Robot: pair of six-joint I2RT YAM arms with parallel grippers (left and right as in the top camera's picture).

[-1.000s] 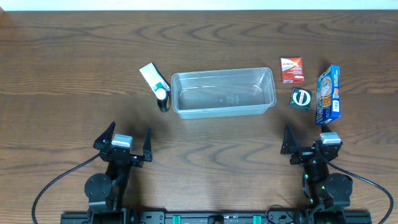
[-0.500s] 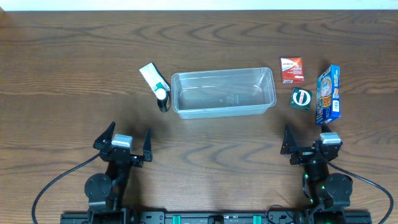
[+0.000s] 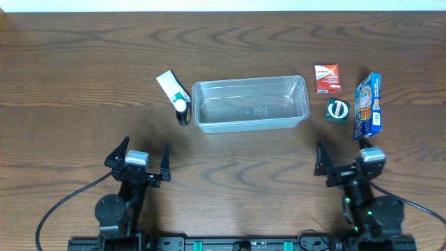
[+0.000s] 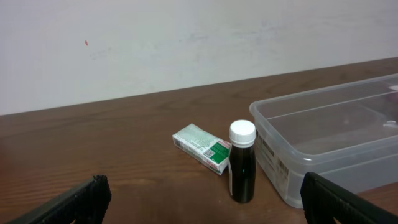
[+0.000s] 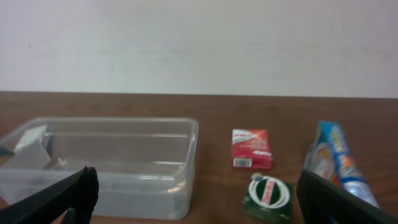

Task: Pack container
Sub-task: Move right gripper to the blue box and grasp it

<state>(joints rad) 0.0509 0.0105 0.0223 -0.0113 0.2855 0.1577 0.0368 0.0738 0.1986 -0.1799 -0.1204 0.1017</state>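
Observation:
The blue box stands narrow side [image 3: 375, 103] [image 5: 344, 157] up. Next I need to lift my right gripper outward, tip it so its fingers point down and lower it onto that side of the box.
The clear plastic container [image 3: 249, 104] lies empty at the table's middle; it also shows in the left wrist view [image 4: 329, 134] and the right wrist view [image 5: 106, 158]. Left of it lie a white-green box [image 3: 169, 87] and a dark bottle with a white cap [image 3: 182, 109]. Right of it are a red box [image 3: 326, 78], a dark green box with a white ring [image 3: 337, 110] and a blue box [image 3: 368, 106]. My left gripper [image 3: 137, 165] is open and empty near the front edge. My right gripper [image 3: 343, 166] is open and empty, just in front of the blue box.
The dark wood table [image 3: 83, 84] ends at a white wall behind. The bottle [image 4: 242, 162] stands upright right beside the container's left end, with the white-green box [image 4: 202, 147] behind it.
My right gripper has risen slightly. Nothing else has moved.

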